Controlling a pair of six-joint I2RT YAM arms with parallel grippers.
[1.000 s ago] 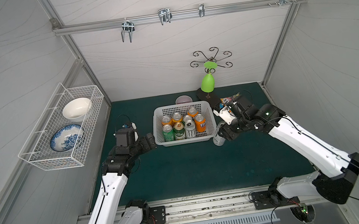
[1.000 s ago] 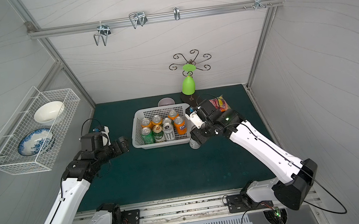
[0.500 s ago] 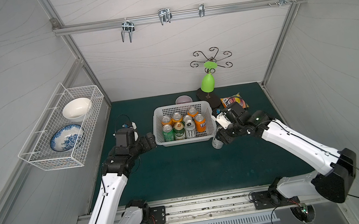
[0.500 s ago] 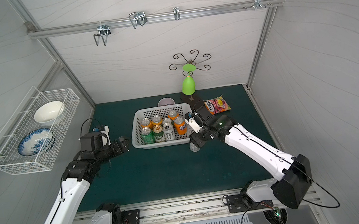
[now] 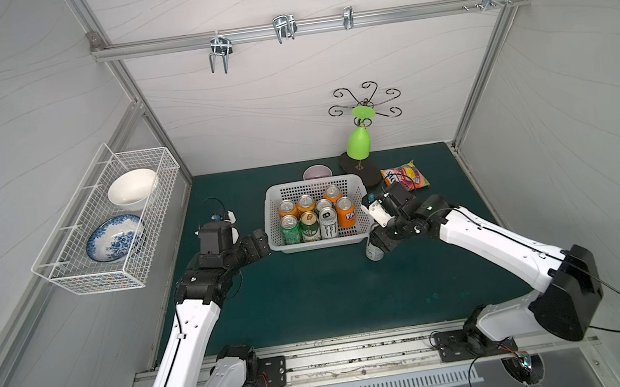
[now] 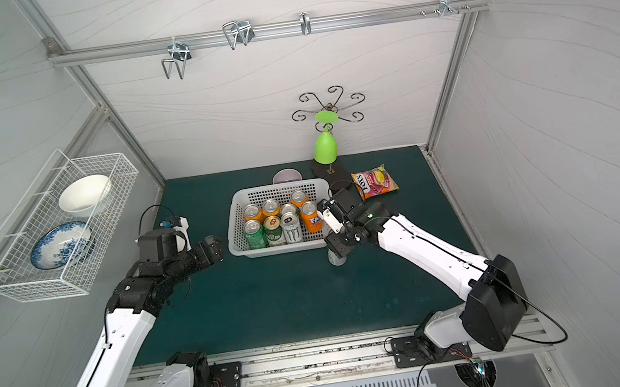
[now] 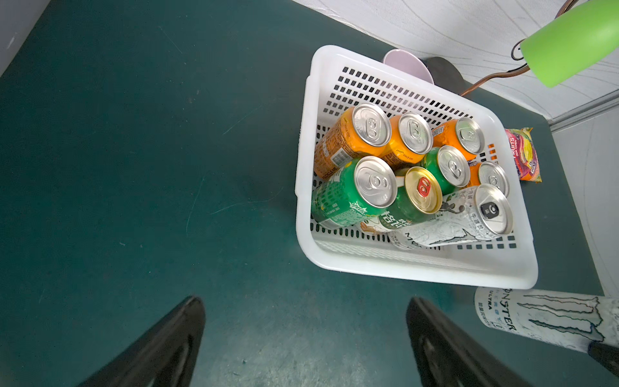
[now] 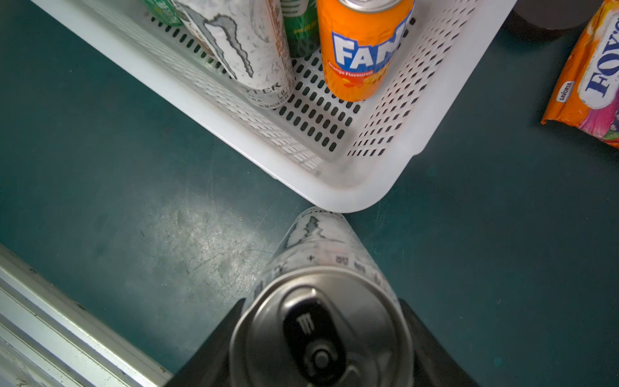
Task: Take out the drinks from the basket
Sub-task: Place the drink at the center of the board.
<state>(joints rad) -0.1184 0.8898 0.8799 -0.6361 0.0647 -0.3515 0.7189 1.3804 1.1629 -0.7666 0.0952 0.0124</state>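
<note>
I will next lower my right gripper to the bare mat by the basket's near right corner and let go of the tall silver-white can, since it hangs clear of the basket.
The white perforated basket stands at mid-back of the green mat. It holds several upright drinks: orange cans, green ones, a gold-topped dark green one and a tall silver-white one. My right gripper is shut on another tall silver-white can. That can is upright, just outside the basket's near right corner, low at the mat. My left gripper is open and empty, left of the basket.
A colourful candy bag lies right of the basket. A green wine glass hung upside down on a black-based rack and a pale cup stand behind it. A wire rack with bowls hangs on the left wall. A metal rail edges the front.
The right arm has swung off the candy bag and carried the silver-white can slightly nearer and lower, by the basket's corner. The left arm has not moved.
</note>
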